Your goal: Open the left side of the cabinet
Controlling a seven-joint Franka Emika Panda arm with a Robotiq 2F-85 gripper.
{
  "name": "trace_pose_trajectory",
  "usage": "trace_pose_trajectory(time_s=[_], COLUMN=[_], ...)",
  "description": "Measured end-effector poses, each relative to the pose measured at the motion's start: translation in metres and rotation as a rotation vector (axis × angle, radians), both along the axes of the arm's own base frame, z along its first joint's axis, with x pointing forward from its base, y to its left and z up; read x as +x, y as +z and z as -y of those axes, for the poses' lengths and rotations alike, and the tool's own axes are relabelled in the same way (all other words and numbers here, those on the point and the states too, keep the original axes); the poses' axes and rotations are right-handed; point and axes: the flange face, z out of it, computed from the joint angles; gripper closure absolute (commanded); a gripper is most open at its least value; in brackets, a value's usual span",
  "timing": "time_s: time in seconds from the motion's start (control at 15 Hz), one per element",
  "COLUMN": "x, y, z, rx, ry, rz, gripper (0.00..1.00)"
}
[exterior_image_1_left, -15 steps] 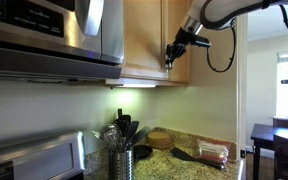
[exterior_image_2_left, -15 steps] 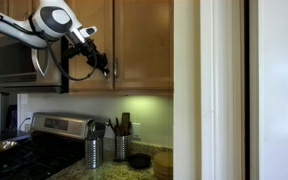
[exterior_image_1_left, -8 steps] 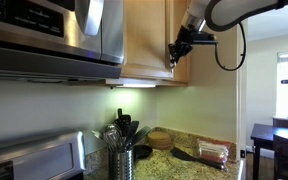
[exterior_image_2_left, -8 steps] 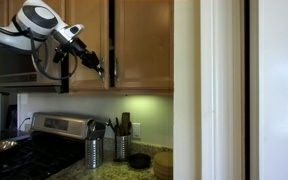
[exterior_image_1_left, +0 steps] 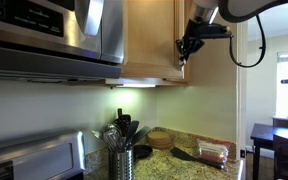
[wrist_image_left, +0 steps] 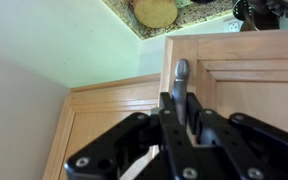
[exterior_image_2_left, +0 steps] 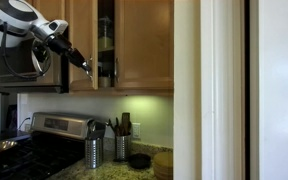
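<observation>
The slim silver bar handle (exterior_image_2_left: 88,69) (wrist_image_left: 181,72) inside my gripper swings back and toward the microwave next, then my gripper releases it, since the door is only partly open.
The light-oak cabinet (exterior_image_2_left: 144,45) hangs above the counter. Its left side (exterior_image_2_left: 82,40) stands partly swung out, and a dark gap (exterior_image_2_left: 106,40) shows shelves inside. The same door fills an exterior view (exterior_image_1_left: 149,40) and the wrist view (wrist_image_left: 249,85). My gripper (wrist_image_left: 181,102) is shut on the door's slim silver bar handle (wrist_image_left: 181,72), one finger on each side. In both exterior views the gripper (exterior_image_1_left: 187,50) (exterior_image_2_left: 86,67) sits at the door's free edge, near its lower end. The matching right door stays closed.
A stainless microwave (exterior_image_1_left: 44,35) (exterior_image_2_left: 19,62) hangs right beside the opening door. Below are a stove (exterior_image_2_left: 44,125), utensil holders (exterior_image_1_left: 119,160) (exterior_image_2_left: 92,150), and a granite counter (exterior_image_1_left: 184,160) with bowls and food. A white wall (exterior_image_2_left: 214,90) stands beside the cabinet.
The left door has swung further open with my gripper on its handle. The dark gap between the doors has widened. The arm has moved outward with the door.
</observation>
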Motion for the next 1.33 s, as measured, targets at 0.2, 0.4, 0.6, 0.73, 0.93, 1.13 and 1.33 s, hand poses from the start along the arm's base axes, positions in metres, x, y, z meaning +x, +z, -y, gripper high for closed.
trace_pose_trajectory(time_s=[0.2,0.4,0.6,0.73,0.93,1.13,1.33], x=[-0.017,-0.033,-0.049,-0.061,-0.082,-0.096,-0.102], y=[-0.001,-0.001,0.001,0.002,0.005,0.006,0.007], z=[-0.007,-0.012,-0.014,-0.018,-0.028,-0.037,-0.042], rx=[-0.002,0.002,0.011,0.017,0.027,0.025,0.024], ry=[0.001,0.022,0.07,0.099,0.131,0.15,0.155], rz=[0.006,0.008,0.002,-0.009,-0.032,-0.04,-0.041], gripper=[0.92,0.92,0.92,0.92,0.92,0.92,0.92])
